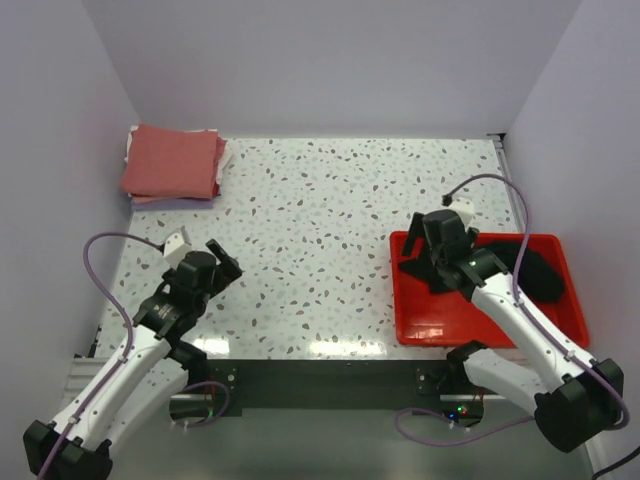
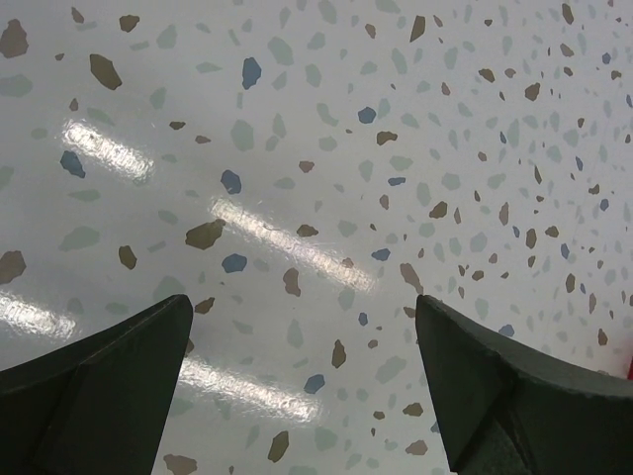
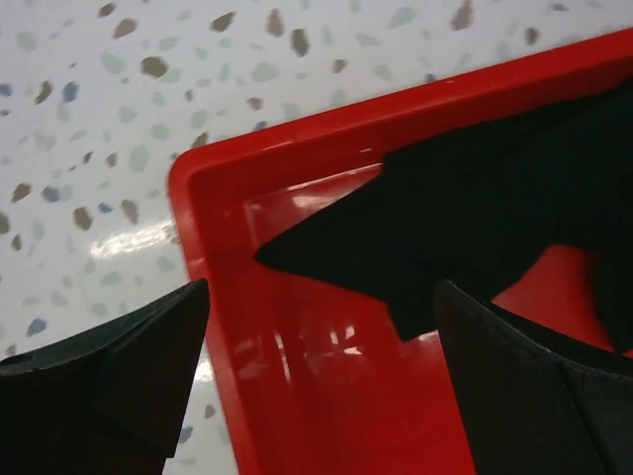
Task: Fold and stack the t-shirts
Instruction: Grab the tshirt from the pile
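My right gripper moves to the right in the top view next. It goes down onto the black t-shirt's bunched end, where the cloth stands heaped in the tray [image 1: 440, 322].
A folded stack of t-shirts [image 1: 172, 162] lies at the table's far left, salmon-red on top, with pale edges of other shirts showing beneath. The black t-shirt [image 1: 540, 272] lies crumpled in the red tray [image 1: 440, 322] at the right; it also shows in the right wrist view [image 3: 475, 213]. My right gripper [image 1: 418, 262] is open and empty, hovering over the tray's far left corner [image 3: 227, 178], with the black cloth's edge just ahead of its fingers [image 3: 321, 292]. My left gripper [image 1: 225, 262] is open and empty over bare speckled table [image 2: 304, 307].
White walls close the table on the left, back and right. The speckled tabletop [image 1: 320, 220] stretches between the shirt stack and the tray. Purple cables loop off both arms.
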Controlling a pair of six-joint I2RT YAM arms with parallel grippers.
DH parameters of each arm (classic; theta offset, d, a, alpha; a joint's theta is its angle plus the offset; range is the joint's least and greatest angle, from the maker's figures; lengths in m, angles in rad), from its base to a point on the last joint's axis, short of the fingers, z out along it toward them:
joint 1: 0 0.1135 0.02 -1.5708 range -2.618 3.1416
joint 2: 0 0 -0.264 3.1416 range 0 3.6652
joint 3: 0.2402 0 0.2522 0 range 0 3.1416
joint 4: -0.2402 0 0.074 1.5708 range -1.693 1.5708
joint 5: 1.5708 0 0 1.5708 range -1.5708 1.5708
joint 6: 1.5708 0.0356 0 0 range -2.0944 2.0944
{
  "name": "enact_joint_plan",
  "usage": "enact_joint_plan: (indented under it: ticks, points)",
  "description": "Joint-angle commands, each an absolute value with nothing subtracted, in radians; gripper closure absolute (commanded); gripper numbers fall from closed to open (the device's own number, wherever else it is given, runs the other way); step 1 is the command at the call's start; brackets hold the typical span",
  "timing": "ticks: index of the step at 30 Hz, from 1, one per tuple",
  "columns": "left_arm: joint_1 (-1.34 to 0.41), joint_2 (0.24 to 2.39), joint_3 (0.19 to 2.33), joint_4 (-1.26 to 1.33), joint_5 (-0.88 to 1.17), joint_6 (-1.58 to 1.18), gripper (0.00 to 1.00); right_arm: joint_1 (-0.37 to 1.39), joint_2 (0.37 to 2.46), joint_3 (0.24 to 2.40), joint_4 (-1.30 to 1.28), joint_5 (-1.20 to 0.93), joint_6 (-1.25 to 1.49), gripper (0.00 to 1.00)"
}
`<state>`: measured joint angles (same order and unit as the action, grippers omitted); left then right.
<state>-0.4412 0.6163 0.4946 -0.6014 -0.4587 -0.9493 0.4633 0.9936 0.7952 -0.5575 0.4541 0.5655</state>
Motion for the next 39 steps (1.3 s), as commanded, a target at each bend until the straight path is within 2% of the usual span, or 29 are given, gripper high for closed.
enact_joint_plan:
  ticks: [1,6,9,17,29,33,37,38,39]
  points:
    - [-0.446,0.620,0.534,-0.591,-0.462,-0.950,0.00,0.339,0.974,0.862,-0.667,0.568,0.589,0.01]
    - [-0.446,0.635,0.520,-0.568,-0.457,-0.936,0.00,0.116,1.017,0.868,-0.673,0.606,0.552,0.01]
    - [-0.446,0.655,0.525,-0.557,-0.445,-0.923,0.00,-0.033,1.072,0.880,-0.670,0.548,0.540,0.01]
    - [-0.446,0.693,0.549,-0.554,-0.426,-0.897,0.00,-0.271,1.182,0.850,-0.575,0.423,0.541,0.01]
    - [-0.446,0.669,0.529,-0.555,-0.423,-0.907,0.00,-0.298,1.310,0.785,-0.376,0.430,0.598,0.01]
    - [-0.446,0.661,0.528,-0.568,-0.423,-0.913,0.00,-0.302,1.358,0.767,-0.318,0.416,0.601,0.04]
    - [-0.446,0.657,0.531,-0.571,-0.434,-0.916,0.00,-0.305,1.382,0.744,-0.276,0.402,0.603,0.17]
    - [-0.446,0.657,0.529,-0.572,-0.436,-0.916,0.00,-0.305,1.382,0.739,-0.272,0.400,0.609,0.34]
    - [-0.446,0.658,0.531,-0.572,-0.436,-0.919,0.00,-0.307,1.382,0.736,-0.268,0.400,0.612,0.45]
